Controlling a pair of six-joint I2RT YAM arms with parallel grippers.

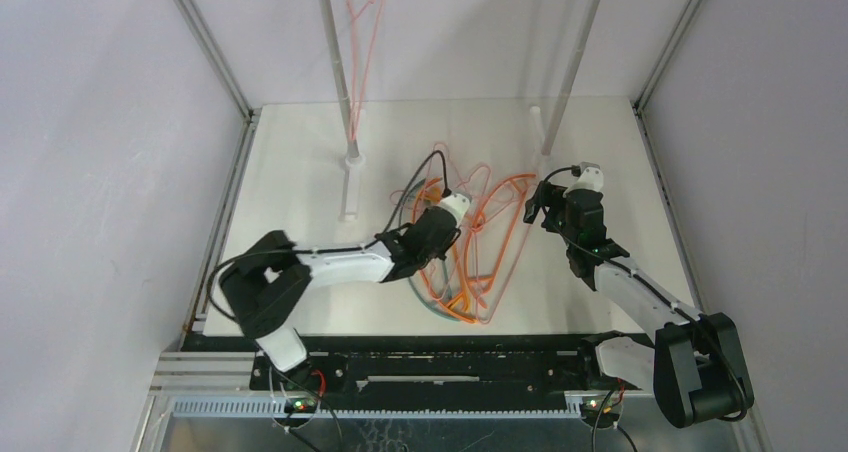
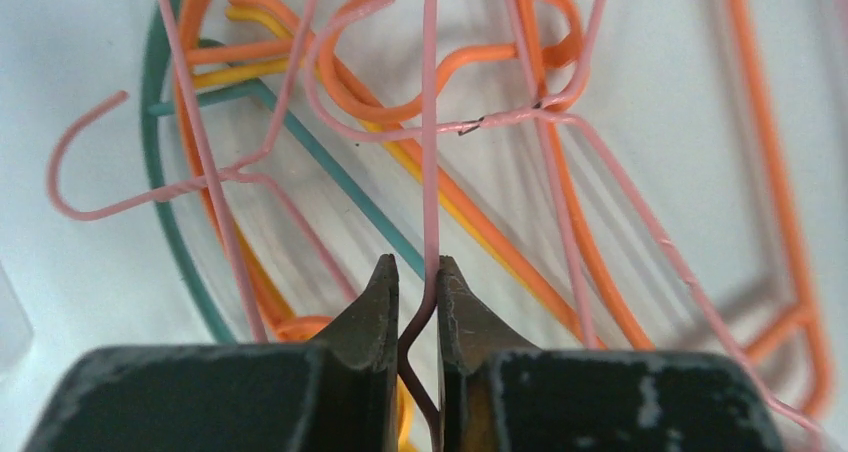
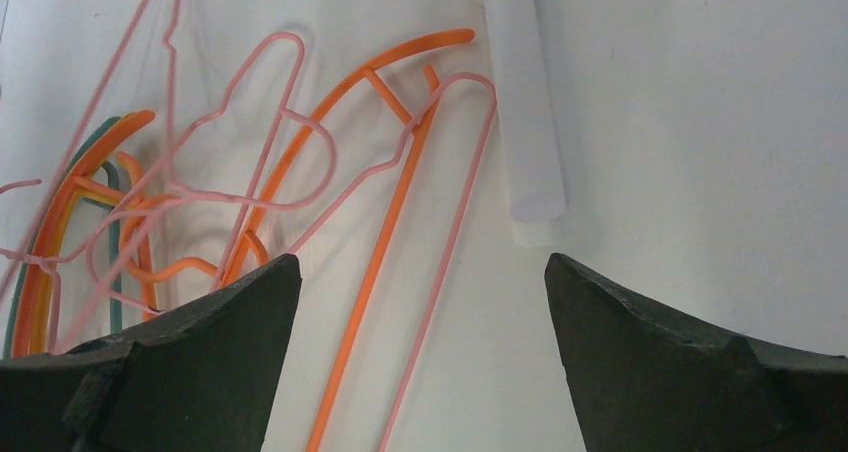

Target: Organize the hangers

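My left gripper will next move up and outward, hang the pink wire hanger over the rack's bar and let go of it, since the bar is above and outward of my gripper.
A tangled pile of hangers (image 1: 470,257) lies mid-table: several thin pink wire ones, orange plastic ones (image 1: 507,185) and a teal one (image 1: 424,294). My left gripper (image 1: 436,247) is over the pile's left side. In the left wrist view it (image 2: 418,272) is shut on a pink wire hanger (image 2: 430,162), whose wire bends between the fingers. Under it lie orange hangers (image 2: 590,262) and the teal hanger (image 2: 158,172). My right gripper (image 1: 537,204) is at the pile's right edge, open and empty (image 3: 420,272), above an orange hanger arm (image 3: 385,232) and a pink wire (image 3: 450,232).
The rack's white poles (image 1: 335,62) (image 1: 575,62) rise at the back, with white feet on the table (image 1: 350,187) (image 3: 527,122). One pink hanger (image 1: 362,52) hangs from the rack's bar. Frame posts and walls enclose the table sides.
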